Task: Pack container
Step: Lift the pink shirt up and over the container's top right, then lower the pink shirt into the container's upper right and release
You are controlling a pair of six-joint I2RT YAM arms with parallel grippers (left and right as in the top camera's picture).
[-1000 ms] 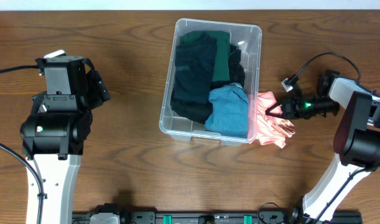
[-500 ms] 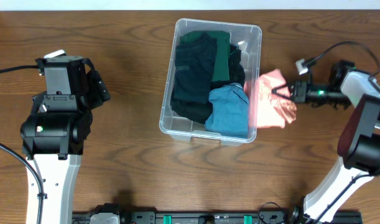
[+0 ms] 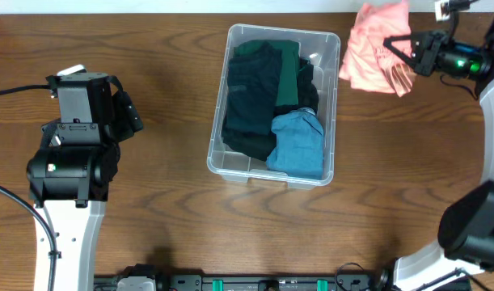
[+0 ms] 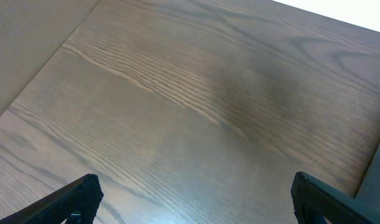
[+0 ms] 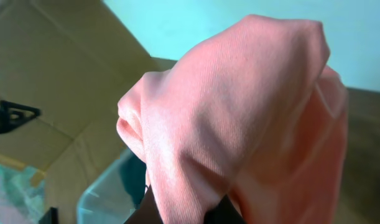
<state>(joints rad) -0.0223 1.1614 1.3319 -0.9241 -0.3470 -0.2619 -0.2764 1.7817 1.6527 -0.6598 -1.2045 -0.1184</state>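
The blue garment fills the container's near corner. My right gripper next moves across the container's rim and down over the container's far corner (image 3: 313, 66) to release the pink cloth (image 3: 376, 44).
The clear plastic container (image 3: 330, 48) stands mid-table, holding dark garments (image 3: 251, 97), a green one (image 3: 288, 77) and a blue one (image 3: 299, 145). My right gripper (image 3: 402, 48) is shut on a pink cloth (image 3: 376, 44) and holds it high, to the right of the container's far corner. In the right wrist view the pink cloth (image 5: 239, 112) fills the middle of the frame, and the fingertips show at the bottom edge; a corner of the container (image 5: 106, 193) shows at the lower left. My left gripper (image 4: 193, 199) is open and empty over bare table far left of the container.
The left arm's body (image 3: 73, 153) stands at the table's left side. The right arm (image 3: 481, 218) rises along the right edge. The wooden table (image 3: 149, 226) surrounds the container.
My right gripper has lifted the pink cloth from the table beside the container's right wall and carried it up and toward the far right. The left arm has not moved.
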